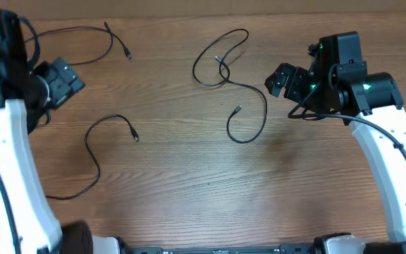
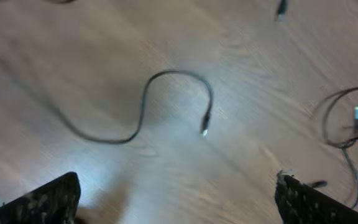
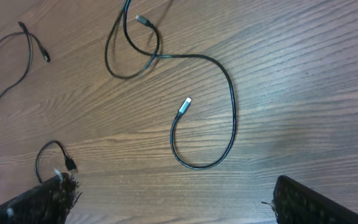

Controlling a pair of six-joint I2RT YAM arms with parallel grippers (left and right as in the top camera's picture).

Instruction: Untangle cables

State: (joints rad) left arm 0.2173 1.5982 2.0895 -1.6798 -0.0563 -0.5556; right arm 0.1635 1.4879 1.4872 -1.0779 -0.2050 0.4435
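Observation:
My left gripper will move down and back onto the second cable's near part (image 1: pixel 52 198), clear of other cables, because that part of the cable is lower down and back toward the base.
Three thin black cables lie apart on the wooden table (image 1: pixel 175 183). One cable (image 1: pixel 76 28) runs along the far left. A second cable (image 1: pixel 87 141) curves at the left, and the left wrist view shows it as a blurred S (image 2: pixel 144 99) ahead of my fingers. The third cable (image 1: pixel 266 113) lies in the middle, crossing itself in a loop (image 1: pixel 220 67); in the right wrist view it (image 3: pixel 234 106) ends in a silver plug (image 3: pixel 184 106). My left gripper (image 1: pixel 65 81) is open and holds nothing. Right of the middle cable, my right gripper (image 1: pixel 277 81) is open too.
Both arms reach in from the table's sides: the white left arm (image 1: pixel 13 162) and the white right arm (image 1: pixel 393 162). In the right wrist view the two left cables (image 3: pixel 27 50) (image 3: pixel 42 158) show at the left edge.

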